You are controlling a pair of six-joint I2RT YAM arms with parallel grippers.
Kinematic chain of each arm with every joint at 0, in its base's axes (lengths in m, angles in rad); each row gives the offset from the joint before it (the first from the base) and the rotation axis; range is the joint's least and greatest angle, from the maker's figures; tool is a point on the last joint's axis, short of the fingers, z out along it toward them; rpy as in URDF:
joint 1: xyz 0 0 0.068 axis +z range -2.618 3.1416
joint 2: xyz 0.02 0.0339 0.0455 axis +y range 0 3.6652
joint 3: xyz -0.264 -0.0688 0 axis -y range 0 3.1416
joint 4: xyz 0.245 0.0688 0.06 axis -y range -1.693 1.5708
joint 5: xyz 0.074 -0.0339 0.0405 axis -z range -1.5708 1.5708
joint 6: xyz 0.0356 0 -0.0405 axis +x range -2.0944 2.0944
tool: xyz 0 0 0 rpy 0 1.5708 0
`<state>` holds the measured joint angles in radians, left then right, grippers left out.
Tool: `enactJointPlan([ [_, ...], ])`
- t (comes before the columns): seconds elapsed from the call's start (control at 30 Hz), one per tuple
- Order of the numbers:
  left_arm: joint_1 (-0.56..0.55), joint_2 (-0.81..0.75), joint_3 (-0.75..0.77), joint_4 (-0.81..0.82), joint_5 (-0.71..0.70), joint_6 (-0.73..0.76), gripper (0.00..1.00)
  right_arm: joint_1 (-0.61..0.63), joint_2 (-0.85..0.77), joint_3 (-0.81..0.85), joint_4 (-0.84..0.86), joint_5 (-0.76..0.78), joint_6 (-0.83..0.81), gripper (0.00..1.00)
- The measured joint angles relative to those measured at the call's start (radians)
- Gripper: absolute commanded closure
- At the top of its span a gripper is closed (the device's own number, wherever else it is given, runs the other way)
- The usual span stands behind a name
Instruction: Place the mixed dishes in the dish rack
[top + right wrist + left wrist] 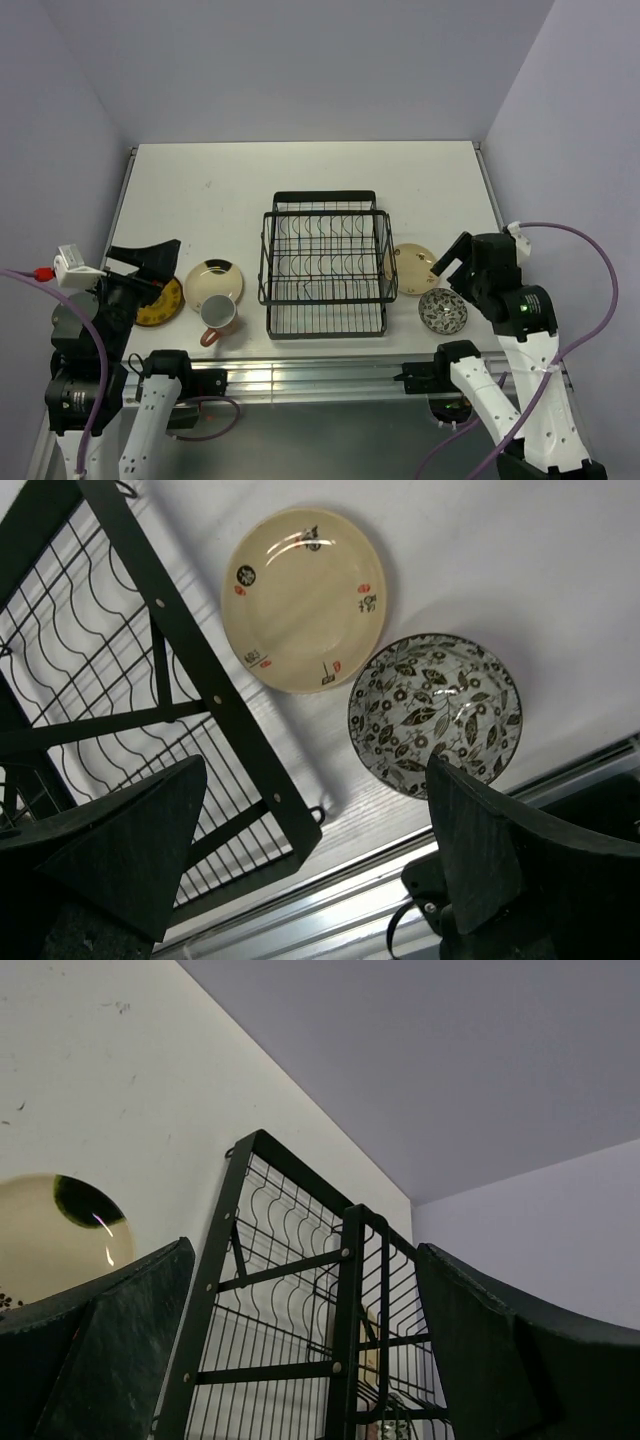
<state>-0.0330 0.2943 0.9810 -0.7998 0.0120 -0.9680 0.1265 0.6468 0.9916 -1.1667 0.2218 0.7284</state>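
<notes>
My right gripper lowers to the grey-speckled bowl next and straddles the bowl's rim on the side facing the rack (325, 265).
The black wire dish rack (325, 265) (300, 1290) (150, 660) stands empty mid-table. To its left lie a cream plate (214, 283) (50, 1230), a pinkish mug (218, 315) with a brown handle, and a yellow patterned plate (160, 302), partly hidden under my left gripper (158, 270) (305, 1260). That gripper is open, empty and faces the rack. Right of the rack lie another cream plate (412, 266) (305, 598) and a grey-speckled bowl (442, 310) (435, 715). My right gripper (452, 272) (316, 765) hovers open above them, holding nothing.
The white table (200, 190) is walled at the back and on both sides. A metal rail (320, 380) (330, 880) runs along its near edge, where both arm bases sit. A purple cable (590, 260) loops from the right arm.
</notes>
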Motion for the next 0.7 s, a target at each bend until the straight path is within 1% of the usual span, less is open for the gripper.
enactJointPlan([
  [0.13,0.000,0.019,0.000,-0.008,-0.001,0.033,0.01,0.000,0.063,-0.028,0.013,-0.035,0.047,0.03],
  [0.23,0.000,0.035,0.000,-0.015,-0.002,0.057,0.01,0.000,0.179,-0.038,0.035,-0.050,0.076,0.05],
  [0.37,0.000,0.037,-0.006,-0.014,-0.002,0.080,0.01,0.000,0.325,-0.038,0.065,-0.029,0.105,0.07],
  [0.6,0.000,0.037,-0.025,-0.011,0.002,0.111,0.01,0.000,0.406,-0.054,0.115,-0.001,0.121,0.07],
  [0.7,0.000,0.037,-0.041,-0.006,0.013,0.115,0.01,-0.002,0.462,-0.077,0.146,-0.006,0.128,0.10],
])
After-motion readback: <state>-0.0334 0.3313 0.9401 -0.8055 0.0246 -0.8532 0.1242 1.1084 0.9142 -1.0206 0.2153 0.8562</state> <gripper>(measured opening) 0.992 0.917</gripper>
